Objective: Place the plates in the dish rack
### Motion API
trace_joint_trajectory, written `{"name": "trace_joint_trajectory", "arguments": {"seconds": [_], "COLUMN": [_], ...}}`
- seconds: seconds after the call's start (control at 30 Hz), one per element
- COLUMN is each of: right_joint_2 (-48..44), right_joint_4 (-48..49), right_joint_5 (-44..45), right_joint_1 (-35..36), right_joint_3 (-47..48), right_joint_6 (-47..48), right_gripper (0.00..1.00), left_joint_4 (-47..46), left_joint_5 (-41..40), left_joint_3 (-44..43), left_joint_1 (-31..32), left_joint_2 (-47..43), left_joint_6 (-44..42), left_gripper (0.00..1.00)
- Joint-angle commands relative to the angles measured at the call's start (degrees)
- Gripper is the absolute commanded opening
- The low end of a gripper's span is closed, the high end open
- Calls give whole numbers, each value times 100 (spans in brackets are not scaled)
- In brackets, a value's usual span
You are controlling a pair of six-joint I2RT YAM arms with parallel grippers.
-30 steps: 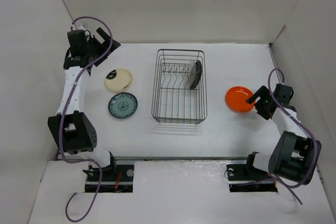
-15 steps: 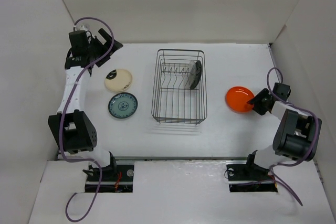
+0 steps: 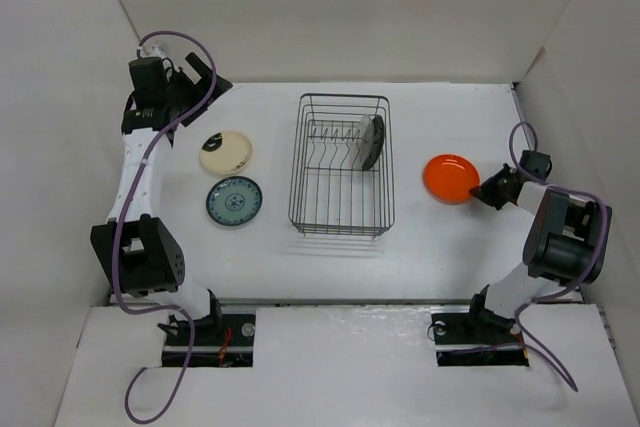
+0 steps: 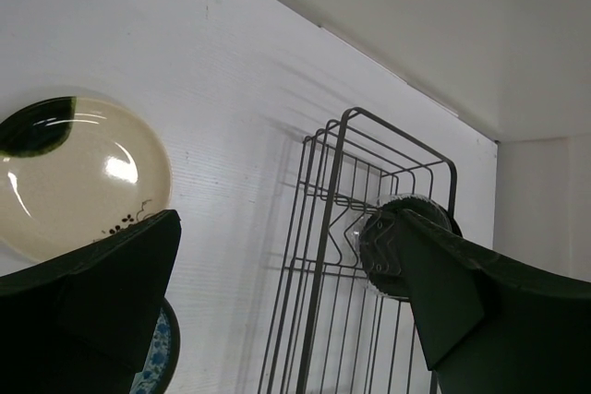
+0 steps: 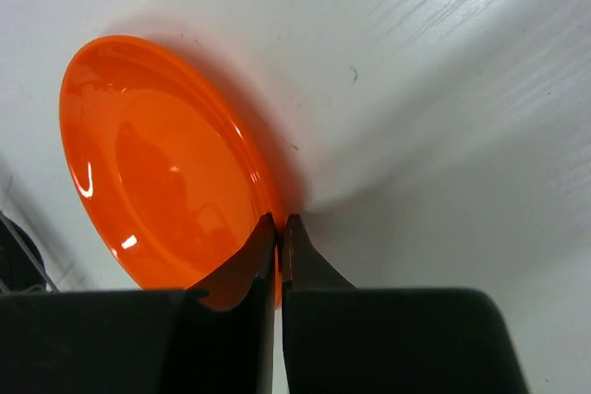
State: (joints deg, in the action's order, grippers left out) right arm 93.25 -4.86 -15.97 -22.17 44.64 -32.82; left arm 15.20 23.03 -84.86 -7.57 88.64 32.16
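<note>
Next, my right gripper rises, moves left in the top view and lowers the orange plate, then releases it into the rack's wires, because slots to the left of the clear dish stand empty.
The wire dish rack (image 3: 343, 96) stands mid-table, with a black plate (image 3: 374, 141) upright among its prongs. My right gripper (image 3: 483, 190) is shut on the right rim of the orange plate (image 3: 450, 178), to the right of the rack. The right wrist view shows the orange plate (image 5: 157, 163), its edge pinched in the right gripper (image 5: 280, 223). Left of the rack lie a cream plate (image 3: 225, 151) and a blue-patterned plate (image 3: 234, 200). My left gripper (image 3: 207, 77) hangs open and empty at the back left, above the cream plate (image 4: 74, 173) and looking toward the rack (image 4: 332, 191).
White walls enclose the table on the left, back and right. The right wall is close behind my right arm. Both arm bases sit at the near edge.
My right gripper has closed on the orange plate's rim, and the plate has shifted slightly back and to the left. The left arm has stayed still.
</note>
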Motion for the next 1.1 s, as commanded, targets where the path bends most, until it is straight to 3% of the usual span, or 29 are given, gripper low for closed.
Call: {"name": "trace_joint_trajectory", "arguments": {"seconds": [0.0,0.1,0.2,0.33,0.43,0.6,0.73,0.9,1.07], "right_joint_2": [-104,-1023,-1929,-2565,-2619,-1690,-530,1190,1959], "right_joint_4": [-437,-462,-1250,-2359,-3229,-4863,-6156,-7412,-7415], "right_joint_5": [358,305,822,2077,3474,6229,7368,7924,7942], "right_joint_1": [-15,55,327,1108,2179,4548,5668,6172,6471], "right_joint_3": [-17,-18,656,1931,3065,5033,6659,8521,9483], "right_joint_6": [-22,-259,-260,-42,91,214,57,-66,108], "right_gripper": [0,0,0,0,0,0,0,0,0], "left_joint_4": [-96,-96,-96,-96,-96,-96,-35,18,71], "left_joint_5": [-44,-44,9,9,-44,-149,-272,-325,-378], "left_joint_3": [-75,-75,-75,-75,-75,-75,-75,-75,-75], "left_joint_1": [-7,-7,-7,-7,-7,-7,-7,-7,-7], "left_joint_2": [-251,-251,-251,-356,-356,-356,-356,-356,-356], "left_joint_6": [-105,-105,-105,-105,-105,-105,-105,-105,-105], "left_gripper": [100,100,100,100,100,100,100,100,100]}}
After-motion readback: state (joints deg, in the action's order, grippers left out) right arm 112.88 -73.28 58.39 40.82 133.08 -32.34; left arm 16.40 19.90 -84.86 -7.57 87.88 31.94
